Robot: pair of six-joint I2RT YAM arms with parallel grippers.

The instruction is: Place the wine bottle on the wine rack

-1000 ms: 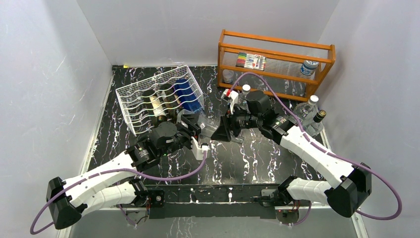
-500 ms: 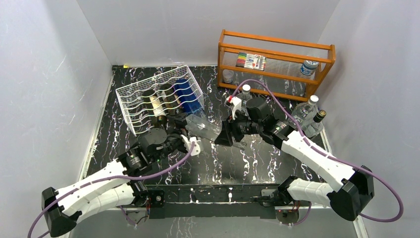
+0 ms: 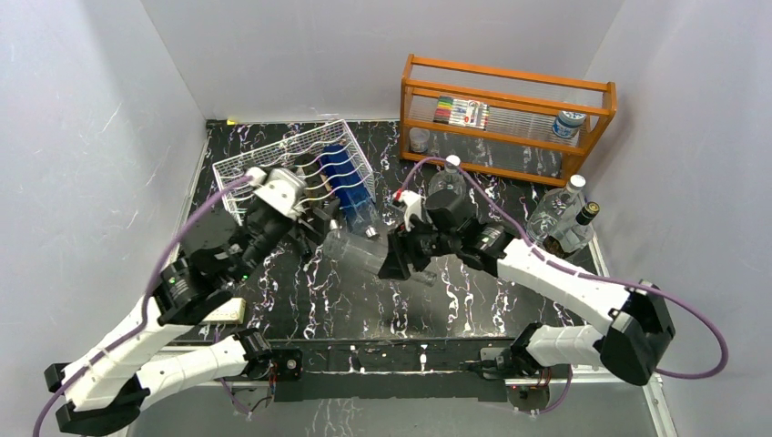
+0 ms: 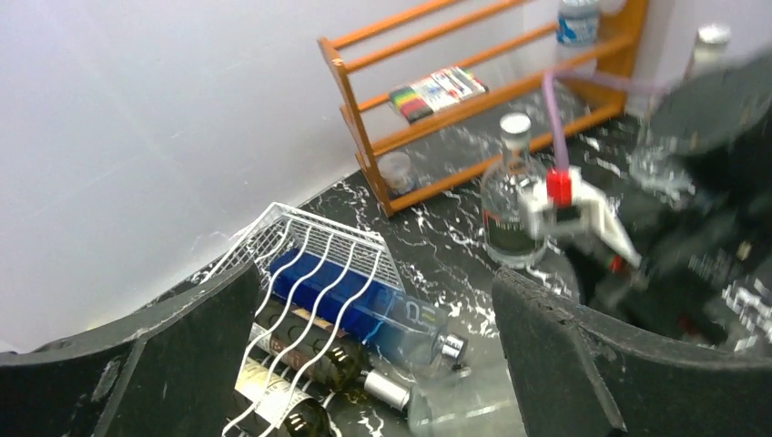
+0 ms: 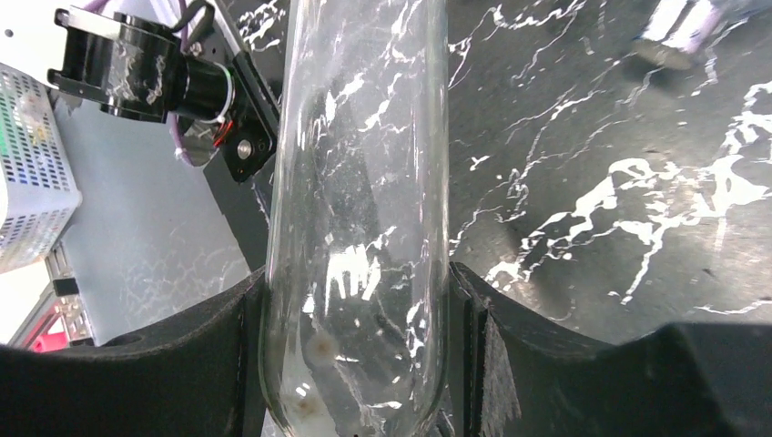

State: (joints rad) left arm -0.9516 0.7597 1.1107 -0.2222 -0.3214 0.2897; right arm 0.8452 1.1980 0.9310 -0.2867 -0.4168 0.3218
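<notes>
I need to carry the clear bottle with my right gripper toward the rack's end beyond the dark bottles and let it go inside. That end is to my right gripper's left in the top view.
A clear glass wine bottle (image 3: 357,251) lies nearly level just above the table's middle, with my right gripper (image 3: 395,256) shut on its lower body. In the right wrist view the bottle (image 5: 360,209) fills the space between both pads (image 5: 228,355). The white wire wine rack (image 3: 238,175) stands at the back left and holds a blue bottle (image 3: 346,175) and dark bottles (image 3: 289,193). My left gripper (image 3: 314,218) hovers open at the rack's front end, holding nothing. From its wrist I see the rack (image 4: 319,244) and blue bottle (image 4: 364,305) between the wide jaws (image 4: 373,364).
An orange wooden shelf (image 3: 506,80) with markers and a small bottle stands at the back right. Two upright bottles (image 3: 560,205) stand near the right wall. Another clear bottle (image 3: 449,177) stands just behind my right arm. White walls close in both sides.
My left gripper has opened, left the clear bottle and swung up and back toward the rack's front. The right gripper has carried the clear bottle a little to the left.
</notes>
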